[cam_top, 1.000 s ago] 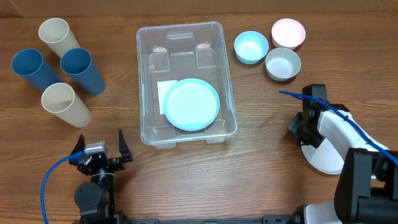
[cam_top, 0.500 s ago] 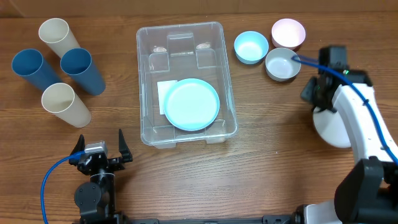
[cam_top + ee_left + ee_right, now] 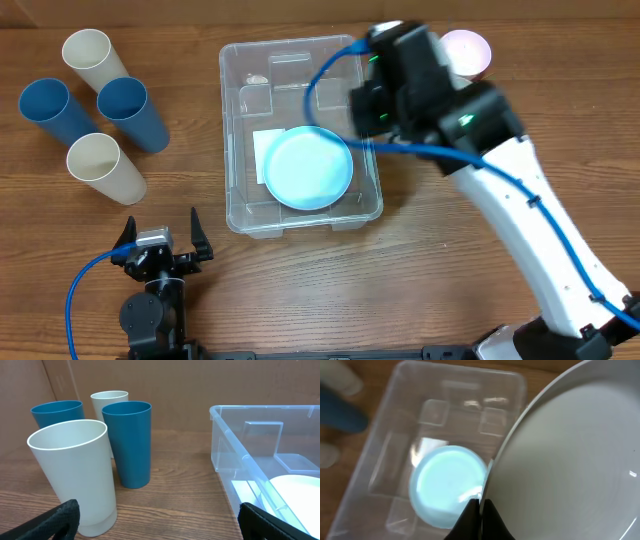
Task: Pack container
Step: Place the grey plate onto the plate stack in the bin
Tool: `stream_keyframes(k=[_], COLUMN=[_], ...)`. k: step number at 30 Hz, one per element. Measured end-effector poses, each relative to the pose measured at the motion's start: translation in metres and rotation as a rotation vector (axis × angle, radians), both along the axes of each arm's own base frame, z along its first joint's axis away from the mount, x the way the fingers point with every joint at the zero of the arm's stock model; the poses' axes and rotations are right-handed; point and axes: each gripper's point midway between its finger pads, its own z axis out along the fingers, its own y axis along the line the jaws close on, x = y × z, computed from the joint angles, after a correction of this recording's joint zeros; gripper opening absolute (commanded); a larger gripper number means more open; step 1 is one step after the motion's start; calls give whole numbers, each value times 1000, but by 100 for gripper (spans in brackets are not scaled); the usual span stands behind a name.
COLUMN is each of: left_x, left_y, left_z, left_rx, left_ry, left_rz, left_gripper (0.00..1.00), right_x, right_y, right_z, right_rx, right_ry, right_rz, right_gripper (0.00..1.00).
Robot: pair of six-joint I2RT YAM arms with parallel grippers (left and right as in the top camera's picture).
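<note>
I will move my right gripper to the left in the overhead view and down over the blue plate (image 3: 305,170) next, because the white plate (image 3: 570,460) still hangs above the side of the container.
The clear plastic container (image 3: 240,120) stands at the table's middle, with a light blue plate (image 3: 305,170) lying in its near half over the white label. My right gripper (image 3: 481,505) is shut on the rim of a large white plate (image 3: 570,460) and holds it above the container's right side. The container (image 3: 385,460) and the blue plate (image 3: 445,485) show below it. In the overhead view the right arm (image 3: 410,75) hides the white plate. My left gripper (image 3: 160,240) is open and empty at the front left, and also shows in the left wrist view (image 3: 160,522).
Two cream cups (image 3: 88,55) (image 3: 100,160) and two blue cups (image 3: 48,105) (image 3: 128,105) stand upright at the far left. A pink bowl (image 3: 470,45) shows at the back right. The right arm covers the area beside it.
My right arm has swung from the table's right side up and left, carrying the white plate over the container's right half. It now hides two bowls. The left arm has not moved.
</note>
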Motion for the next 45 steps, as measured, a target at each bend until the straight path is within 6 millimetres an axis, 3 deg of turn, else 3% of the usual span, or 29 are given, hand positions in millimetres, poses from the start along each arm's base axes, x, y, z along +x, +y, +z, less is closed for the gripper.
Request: stream_keyframes(k=[2, 5, 13, 16, 24, 26, 34, 37, 39, 43, 45], left_x=[0, 0, 0, 0, 0, 0, 0, 0, 0, 0, 0], left_y=[0, 0, 0, 0, 0, 0, 0, 0, 0, 0, 0], left_z=[0, 0, 0, 0, 0, 0, 0, 0, 0, 0, 0], left_rx=[0, 0, 0, 0, 0, 0, 0, 0, 0, 0, 0], left_ry=[0, 0, 0, 0, 0, 0, 0, 0, 0, 0, 0], left_rz=[0, 0, 0, 0, 0, 0, 0, 0, 0, 0, 0], left_gripper=[100, 100, 100, 100, 100, 100, 100, 100, 100, 100, 100], right_x=[-17, -26, -40, -41, -36, -34, -29, -40, -42, -34, -27], right_y=[33, 58, 121, 131, 143, 145, 138, 123, 100, 24, 5], right_z=[-1, -19, -108, -140, -196, -196, -197, -198, -187, -179, -179], right_rx=[-3, -41, -223, -249, -286, -273, -276, -322, -364, -404, -392], right_ry=[-7, 20, 130, 192, 272, 265, 275, 338, 394, 562, 596], right_rz=[97, 170, 400, 442, 466, 466, 454, 432, 361, 114, 44], right_gripper=[4, 4, 4, 4, 4, 27, 32, 34, 34, 33, 32])
